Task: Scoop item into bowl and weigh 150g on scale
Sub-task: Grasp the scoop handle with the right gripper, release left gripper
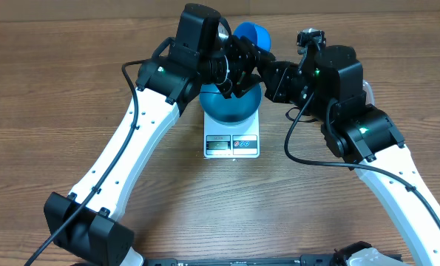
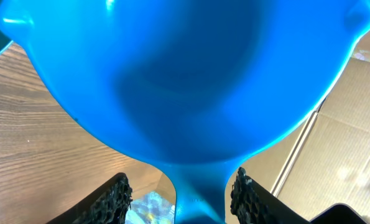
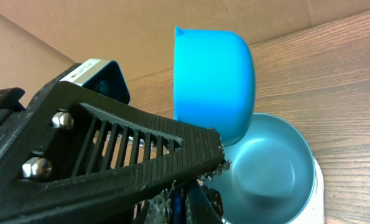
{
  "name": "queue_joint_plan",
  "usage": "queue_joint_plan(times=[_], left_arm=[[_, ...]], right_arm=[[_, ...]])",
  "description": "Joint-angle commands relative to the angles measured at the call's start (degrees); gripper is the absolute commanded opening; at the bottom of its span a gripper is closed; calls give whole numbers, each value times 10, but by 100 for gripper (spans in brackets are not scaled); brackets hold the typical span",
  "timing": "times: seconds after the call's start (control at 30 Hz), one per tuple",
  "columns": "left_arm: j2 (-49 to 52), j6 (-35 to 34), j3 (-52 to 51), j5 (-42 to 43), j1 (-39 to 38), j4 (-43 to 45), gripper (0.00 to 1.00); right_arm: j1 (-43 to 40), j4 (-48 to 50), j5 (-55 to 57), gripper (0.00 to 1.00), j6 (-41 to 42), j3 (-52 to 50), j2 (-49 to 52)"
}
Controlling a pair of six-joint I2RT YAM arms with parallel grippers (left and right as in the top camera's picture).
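The right gripper next needs to carry the scoop (image 1: 251, 35) to the right in the overhead view, over the pale object (image 1: 368, 91), then go down and release the scoop's handle.
The blue bowl (image 1: 233, 105) sits on the white scale (image 1: 231, 145); in the right wrist view the bowl (image 3: 268, 168) looks empty. Both grippers meet just above it at a small blue scoop (image 1: 251, 35), which stands on edge over the bowl's far rim (image 3: 212, 81). My left gripper (image 2: 180, 190) is open, and the scoop's handle (image 2: 200, 193) runs between its fingers with a gap on each side. My right gripper (image 3: 181, 208) is shut on the thin blue handle. The left arm's ribbed finger (image 3: 141, 155) crosses in front of it. The scoop is in view.
Brown cardboard (image 3: 110, 25) stands behind the table's far edge. Wooden tabletop (image 1: 57, 89) spreads to both sides of the scale. Black cables (image 1: 297, 140) hang off both arms near the scale. A pale object (image 1: 366, 89) peeks out behind the right arm.
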Motion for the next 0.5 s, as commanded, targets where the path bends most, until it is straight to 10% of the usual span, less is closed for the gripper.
queue_joint_plan(times=[0.0, 0.27, 0.47], left_arm=[[-5, 20, 8, -23, -4, -1, 56], [-5, 49, 8, -54, 3, -1, 56], [-5, 121, 8, -75, 16, 1, 82]], right_arm=[[-3, 7, -1, 4, 0, 14, 0], [-10, 3, -13, 4, 0, 14, 0], [-40, -42, -14, 4, -1, 14, 0]])
